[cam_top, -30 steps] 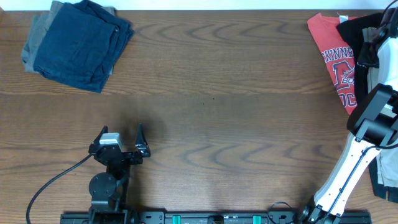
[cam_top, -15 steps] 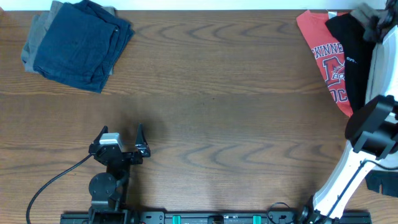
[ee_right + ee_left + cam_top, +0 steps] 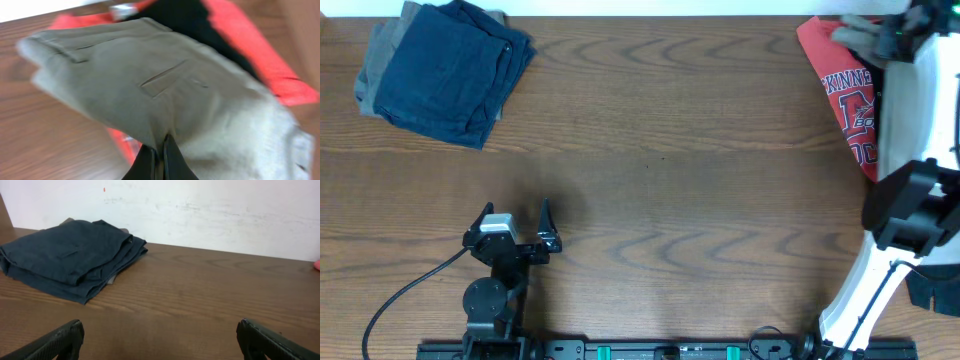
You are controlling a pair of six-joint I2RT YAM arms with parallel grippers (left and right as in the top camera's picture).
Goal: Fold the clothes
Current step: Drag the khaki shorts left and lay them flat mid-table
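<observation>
The robot's right gripper next needs to swing to the left in the overhead view and back, to spread the trousers across the table's empty middle (image 3: 665,160).
My right gripper (image 3: 895,30) is at the far right corner, shut on tan khaki trousers (image 3: 855,32) that show blurred there. In the right wrist view the gripper (image 3: 160,152) pinches a fold of the trousers (image 3: 165,85), which hang over the red white-lettered T-shirt (image 3: 260,60) and a black garment (image 3: 200,20). The red T-shirt (image 3: 845,80) lies at the table's far right. A folded dark blue piece (image 3: 445,70) on a grey piece (image 3: 378,70) sits at the far left. My left gripper (image 3: 515,238) is open and empty near the front left.
The brown wooden table (image 3: 700,150) runs to a white wall at the back. The left wrist view shows the dark blue pile (image 3: 70,255) ahead of the open left gripper (image 3: 160,350). My white right arm (image 3: 880,260) stands along the right edge. A black cable (image 3: 400,295) trails at the front left.
My right arm has swung toward the far edge and leftward, carrying the tan trousers up. The black garment now shows less from overhead. The left arm has not moved.
</observation>
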